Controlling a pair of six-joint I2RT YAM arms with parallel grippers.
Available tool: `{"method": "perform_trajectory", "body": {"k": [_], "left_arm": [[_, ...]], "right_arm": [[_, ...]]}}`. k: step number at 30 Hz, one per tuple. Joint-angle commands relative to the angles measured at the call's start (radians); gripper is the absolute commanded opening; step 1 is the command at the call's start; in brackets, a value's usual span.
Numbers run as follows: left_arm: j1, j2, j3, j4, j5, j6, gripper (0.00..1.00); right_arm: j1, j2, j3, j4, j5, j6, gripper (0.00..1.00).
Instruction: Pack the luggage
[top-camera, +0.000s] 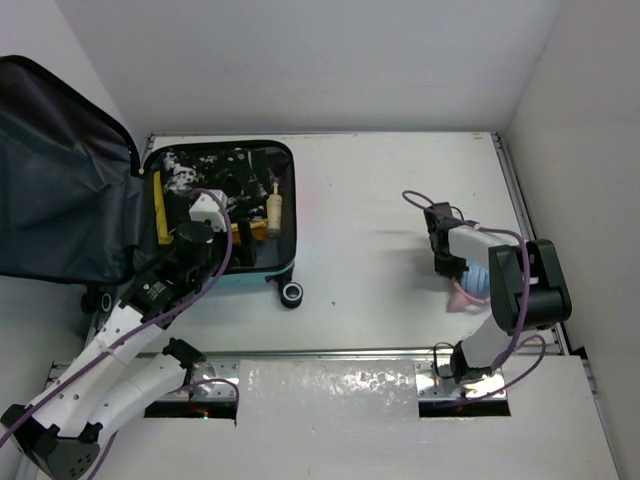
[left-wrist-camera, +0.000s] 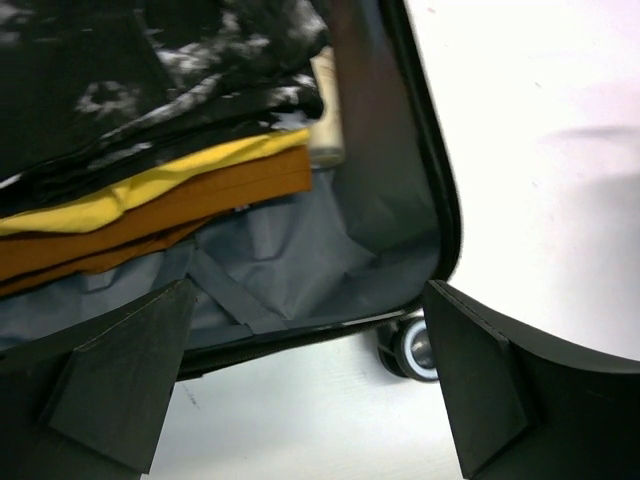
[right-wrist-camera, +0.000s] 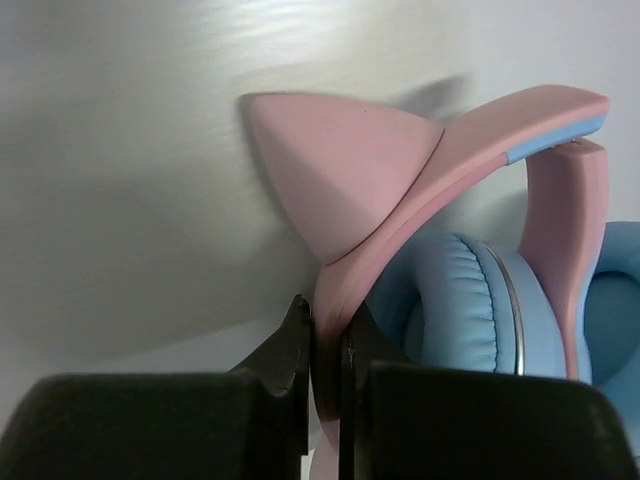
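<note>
The robot's right gripper should next carry the headphones up and across, over the luggage's near corner by the wheel, where the empty grey lining leaves room.
The luggage (top-camera: 256, 280) lies open at the table's left, its grey-lined lid (top-camera: 60, 190) standing up. Inside are black-and-white patterned clothes (left-wrist-camera: 150, 90), folded yellow (left-wrist-camera: 150, 185) and orange (left-wrist-camera: 200, 205) garments and a cream bottle (top-camera: 273, 211). My left gripper (top-camera: 212, 208) is open and empty over the luggage's near edge; in the left wrist view (left-wrist-camera: 308, 330) grey lining (left-wrist-camera: 300, 260) shows between its fingers. My right gripper (top-camera: 455, 275) is shut on the pink headband of pink-and-blue cat-ear headphones (top-camera: 472, 290) at the table's right. The right wrist view (right-wrist-camera: 325, 340) shows the jaws pinching the band (right-wrist-camera: 400, 220) beside a blue ear cushion (right-wrist-camera: 450, 290).
A black luggage wheel (top-camera: 291, 293) sticks out at the near right corner, also in the left wrist view (left-wrist-camera: 415, 350). White walls close the table at the back and right. A shiny plate (top-camera: 330, 390) lies between the arm bases. Purple cables run along both arms.
</note>
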Motion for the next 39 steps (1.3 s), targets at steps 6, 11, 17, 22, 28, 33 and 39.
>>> {"method": "perform_trajectory", "body": {"k": [6, 11, 17, 22, 28, 33, 39], "left_arm": [[0.050, -0.108, 0.064, -0.072, -0.449, -0.218, 0.99], [0.168, -0.313, 0.017, -0.009, -0.503, -0.249, 0.99], [0.173, -0.352, 0.055, -0.078, -0.606, -0.299, 0.99], [0.173, -0.252, 0.275, -0.230, -0.589, -0.330, 0.99], [0.173, -0.036, 0.593, -0.395, -0.646, -0.339, 0.99], [0.173, 0.135, 0.832, -0.452, -0.780, -0.324, 1.00], [0.175, 0.338, 1.223, -0.524, -0.998, -0.237, 1.00]], "right_arm": [[0.589, -0.181, 0.213, 0.222, -0.323, -0.231, 0.00], [0.826, -0.104, 0.518, 0.283, -0.264, -0.339, 0.00], [0.890, 0.087, 0.694, 0.439, -0.460, -0.480, 0.00], [0.893, 0.303, 0.818, 0.534, -0.554, -0.475, 0.00], [0.940, 0.482, 1.003, 0.577, -0.530, -0.382, 0.00], [1.000, 0.486, 1.030, 0.565, -0.467, -0.304, 0.59], [1.002, 0.269, 0.868, 0.510, -0.422, -0.290, 0.99]]}}
